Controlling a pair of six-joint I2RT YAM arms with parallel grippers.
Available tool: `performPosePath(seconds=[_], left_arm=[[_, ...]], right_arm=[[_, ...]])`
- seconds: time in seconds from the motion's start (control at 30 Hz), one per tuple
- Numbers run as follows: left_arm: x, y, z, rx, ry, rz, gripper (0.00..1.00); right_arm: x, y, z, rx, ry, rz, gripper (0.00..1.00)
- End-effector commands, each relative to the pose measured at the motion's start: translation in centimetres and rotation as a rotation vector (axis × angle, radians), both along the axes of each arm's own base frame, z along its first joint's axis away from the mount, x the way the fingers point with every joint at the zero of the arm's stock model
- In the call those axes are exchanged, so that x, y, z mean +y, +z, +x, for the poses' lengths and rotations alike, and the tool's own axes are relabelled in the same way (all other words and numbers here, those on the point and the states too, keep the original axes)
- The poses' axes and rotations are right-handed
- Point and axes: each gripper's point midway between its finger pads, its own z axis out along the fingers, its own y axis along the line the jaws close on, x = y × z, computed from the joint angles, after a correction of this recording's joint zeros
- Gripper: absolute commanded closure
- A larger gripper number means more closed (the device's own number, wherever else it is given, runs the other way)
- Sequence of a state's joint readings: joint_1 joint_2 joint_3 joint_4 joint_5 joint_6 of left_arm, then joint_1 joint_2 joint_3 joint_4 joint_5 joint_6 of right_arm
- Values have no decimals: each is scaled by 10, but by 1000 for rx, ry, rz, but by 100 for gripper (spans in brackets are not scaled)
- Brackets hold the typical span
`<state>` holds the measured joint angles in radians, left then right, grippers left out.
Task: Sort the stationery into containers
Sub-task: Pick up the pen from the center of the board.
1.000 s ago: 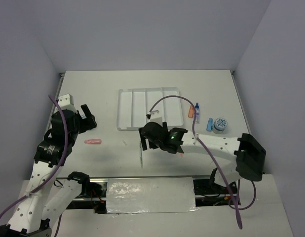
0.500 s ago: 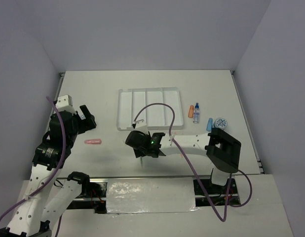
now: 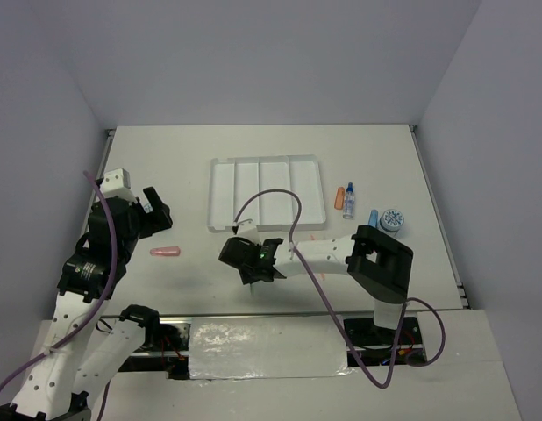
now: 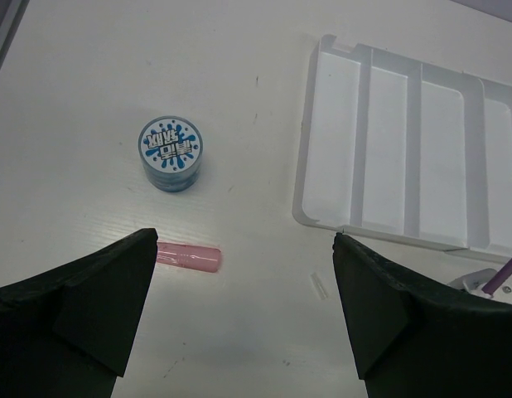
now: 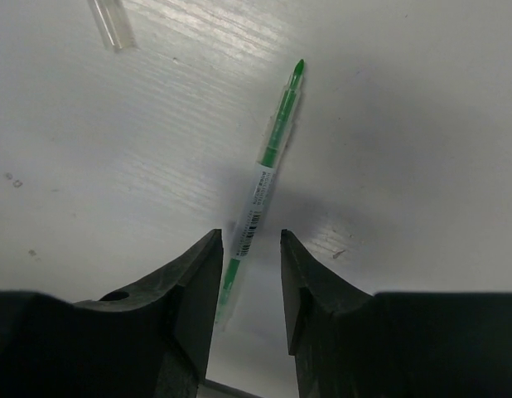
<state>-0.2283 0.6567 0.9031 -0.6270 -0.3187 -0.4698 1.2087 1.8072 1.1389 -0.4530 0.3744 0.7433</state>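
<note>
The small clear piece (image 4: pixel 319 286) is outside the tray, below my left gripper and to its right in the top view, so I will move that way and down around it next.
A thin green pen (image 5: pixel 268 157) lies on the table, its lower end between the fingers of my right gripper (image 5: pixel 250 240). The jaws stand narrowly open around it, with a gap still showing on the pen's right side. In the top view the right gripper (image 3: pixel 247 263) is low, just in front of the white tray (image 3: pixel 220 195). My left gripper (image 4: pixel 243 240) hangs wide open and holds nothing. A pink capsule (image 4: pixel 188 257) lies by its left finger, and a blue-white roll (image 4: pixel 171 152) stands beyond.
The tray (image 4: pixel 388 149) has four long compartments. To its right lie an orange capsule (image 3: pixel 339 199), a small blue-capped bottle (image 3: pixel 349 200), a blue capsule (image 3: pixel 373 217) and a second roll (image 3: pixel 392 219). A small clear piece (image 5: pixel 111 23) lies near the pen.
My right arm has swung left and come down over the green pen, and its jaws have narrowed around it. The left arm has not moved.
</note>
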Motion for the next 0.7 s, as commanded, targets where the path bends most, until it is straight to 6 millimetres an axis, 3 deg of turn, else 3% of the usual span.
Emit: performPosePath(seconds=[0.0, 0.17, 0.33, 0.47, 0.6, 0.67], left_arm=[[-5, 8, 4, -39, -29, 1, 1], [-5, 8, 4, -39, -30, 1, 1], [-5, 8, 4, -38, -31, 4, 1], [-3, 8, 4, -39, -19, 7, 1], [-5, 5, 6, -26, -21, -3, 1], [-24, 0, 7, 3, -90, -75, 1]], right_arm=[[16, -2, 0, 6, 0, 29, 60], [9, -15, -3, 27, -4, 3, 68], [3, -18, -9, 52, -3, 12, 93], [-7, -21, -13, 63, -9, 15, 100], [-15, -5, -12, 27, -7, 33, 100], [-19, 16, -6, -26, 14, 59, 100]])
